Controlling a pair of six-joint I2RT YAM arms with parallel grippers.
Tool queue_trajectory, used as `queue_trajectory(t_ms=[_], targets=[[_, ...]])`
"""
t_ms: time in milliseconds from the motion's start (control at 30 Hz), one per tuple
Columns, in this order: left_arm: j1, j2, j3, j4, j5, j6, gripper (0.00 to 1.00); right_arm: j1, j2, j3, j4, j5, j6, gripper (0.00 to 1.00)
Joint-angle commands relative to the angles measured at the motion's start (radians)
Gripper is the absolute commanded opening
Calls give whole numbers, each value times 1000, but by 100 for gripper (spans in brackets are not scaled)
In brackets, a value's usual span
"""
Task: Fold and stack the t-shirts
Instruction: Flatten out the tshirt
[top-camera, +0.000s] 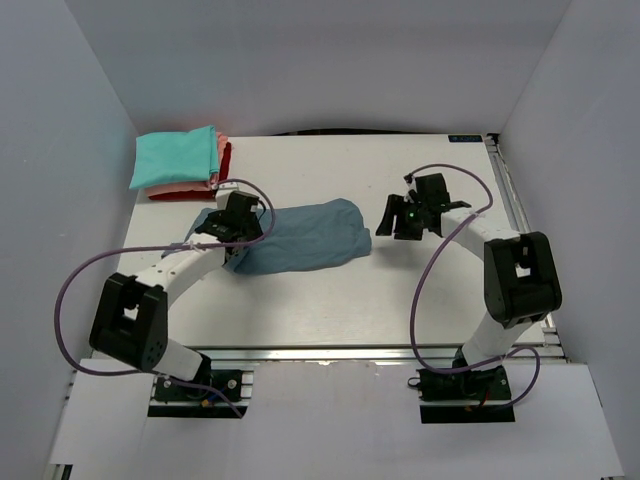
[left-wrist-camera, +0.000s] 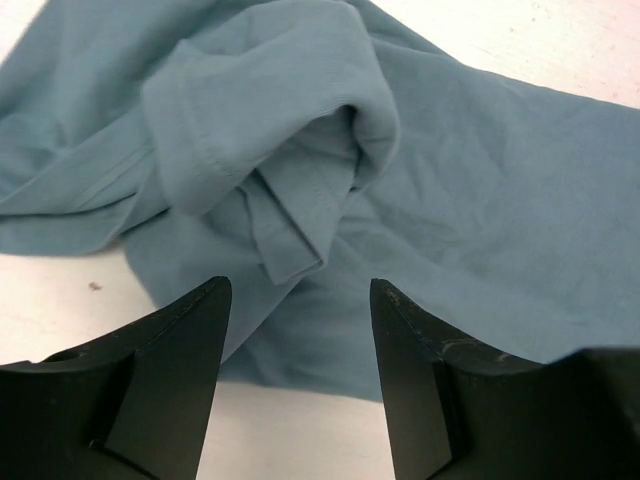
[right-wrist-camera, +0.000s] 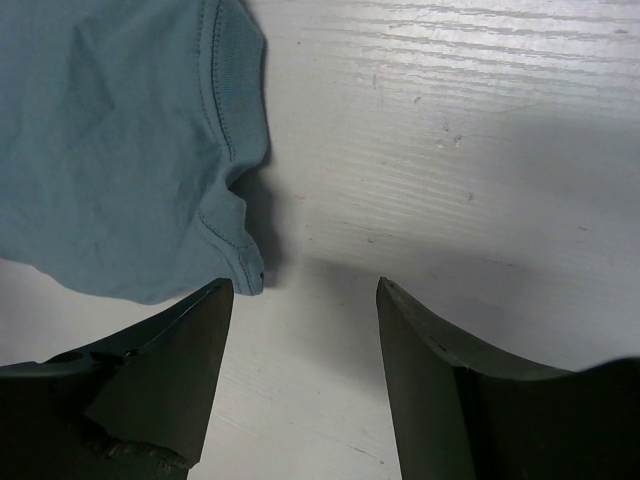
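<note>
The bunched sleeve's pointed tip (left-wrist-camera: 298, 262) sticks out just ahead of the open fingers, so I will lower my left gripper onto the sleeve's tip and close it on the cloth.
A crumpled slate-blue t-shirt (top-camera: 305, 237) lies in the middle of the white table. A folded stack stands at the far left: teal t-shirt (top-camera: 175, 156) on top, salmon-pink one (top-camera: 190, 186) under it, red one (top-camera: 224, 160) at the bottom. My left gripper (top-camera: 232, 212) is open over the blue shirt's left end; a bunched sleeve (left-wrist-camera: 270, 170) lies just ahead of its jaws (left-wrist-camera: 300, 300). My right gripper (top-camera: 398, 215) is open and empty just right of the shirt; the shirt's hemmed edge (right-wrist-camera: 225, 150) lies beside its left finger, with bare table between the jaws (right-wrist-camera: 305, 295).
White walls close in the table on the left, back and right. A metal rail (top-camera: 510, 195) runs along the table's right edge. Purple cables (top-camera: 430, 290) loop from both arms.
</note>
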Motion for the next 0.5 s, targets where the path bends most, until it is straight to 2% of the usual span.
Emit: queue_trajectory(t_ms=[0, 133, 467], targets=[[-1, 16, 2, 78, 33, 20, 68, 12, 11, -3, 46, 5, -8, 66], [-5, 65, 13, 94, 58, 29, 64, 17, 17, -9, 57, 2, -11, 66], [-8, 179, 27, 125, 12, 60, 56, 24, 20, -14, 66, -6, -14, 66]])
